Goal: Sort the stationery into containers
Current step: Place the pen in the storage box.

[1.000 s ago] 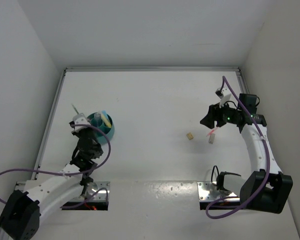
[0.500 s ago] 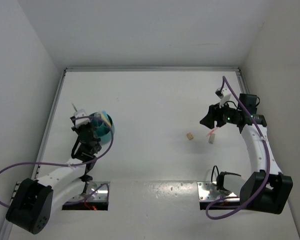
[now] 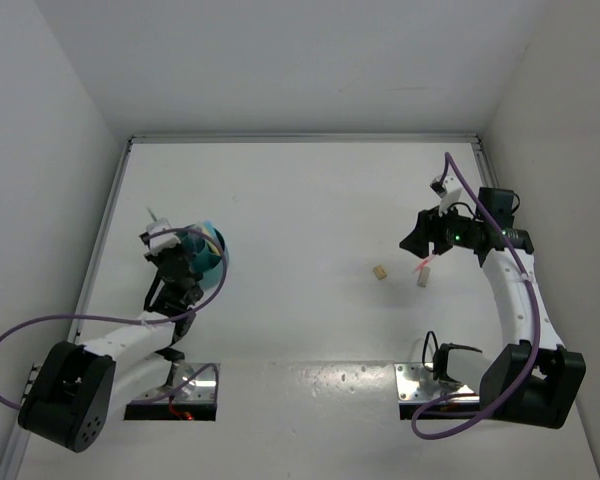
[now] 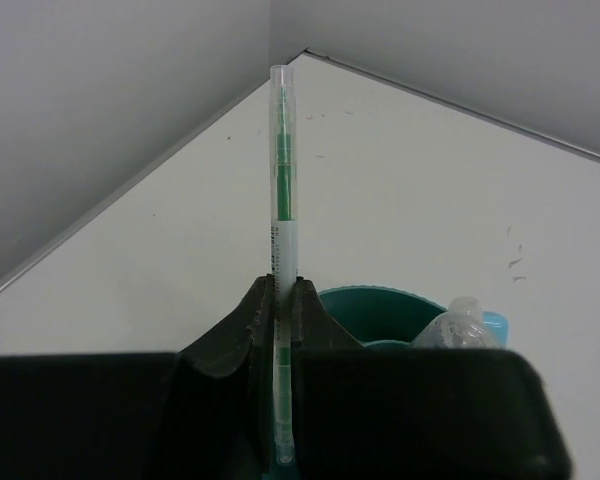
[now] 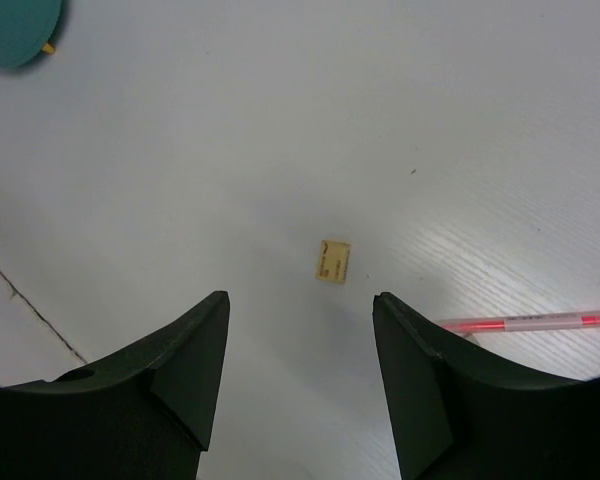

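Observation:
My left gripper lowers slightly over the near side of the round teal holder (image 3: 196, 266) next, because the upright thin clear pen has its lower end there.
My left gripper (image 4: 281, 290) is shut on a thin clear pen with a green core (image 4: 282, 180), held upright beside and above the round teal holder (image 4: 380, 312). In the top view the left gripper (image 3: 166, 247) sits at the holder's left rim (image 3: 220, 268), with yellow and blue pens standing in the holder. My right gripper (image 5: 300, 300) is open and empty above the table. A thin pink pen (image 5: 540, 321) lies by its right finger; it also shows in the top view (image 3: 423, 266) next to a small grey block (image 3: 428, 273).
A small tan eraser-like block (image 5: 333, 261) lies ahead of the right gripper, also in the top view (image 3: 379, 272). White walls enclose the table on the left, back and right. The arm bases stand at the near edge.
My left arm has come down a little with the clear green pen, bringing the gripper to the holder's left rim. The right arm has not moved.

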Available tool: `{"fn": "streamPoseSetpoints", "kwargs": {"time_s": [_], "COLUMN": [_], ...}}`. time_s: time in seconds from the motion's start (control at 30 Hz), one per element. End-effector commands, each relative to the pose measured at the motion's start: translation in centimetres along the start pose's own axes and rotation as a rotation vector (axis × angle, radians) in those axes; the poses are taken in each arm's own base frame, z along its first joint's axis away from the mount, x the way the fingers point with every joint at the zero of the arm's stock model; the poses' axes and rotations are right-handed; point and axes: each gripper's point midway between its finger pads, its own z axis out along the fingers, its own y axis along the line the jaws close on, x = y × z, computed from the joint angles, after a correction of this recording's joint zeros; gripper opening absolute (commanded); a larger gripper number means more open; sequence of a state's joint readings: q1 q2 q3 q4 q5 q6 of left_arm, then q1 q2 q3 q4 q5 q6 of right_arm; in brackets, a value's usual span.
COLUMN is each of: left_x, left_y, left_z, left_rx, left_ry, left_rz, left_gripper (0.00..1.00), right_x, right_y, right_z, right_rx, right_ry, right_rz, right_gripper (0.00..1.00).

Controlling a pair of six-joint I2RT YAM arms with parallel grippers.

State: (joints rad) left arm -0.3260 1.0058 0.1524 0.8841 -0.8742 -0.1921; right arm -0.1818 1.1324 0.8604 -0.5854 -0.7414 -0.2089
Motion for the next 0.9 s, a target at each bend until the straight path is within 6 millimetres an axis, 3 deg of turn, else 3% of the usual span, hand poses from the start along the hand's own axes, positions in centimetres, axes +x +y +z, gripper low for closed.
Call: {"fn": "streamPoseSetpoints", "kwargs": {"time_s": [0.0,0.87], "left_x": [-1.1,1.5], "left_y": [0.5,1.6], "left_z": [0.0,-0.6], "left_rx": [-0.027,-0.067], "left_ry": [-0.038,0.028], "left_rz": [-0.091,-0.106], "left_gripper": [0.0,0.03], "right_x": [-1.2,-1.2], "right_y": [0.2,0.2], "right_z": [-0.4,-0.4], "right_rx": [-0.014,-0.014], "right_ry": [-0.037,-0.037], "right_rz": [-0.047,-0.047], "right_gripper": [0.6,0.6]}}
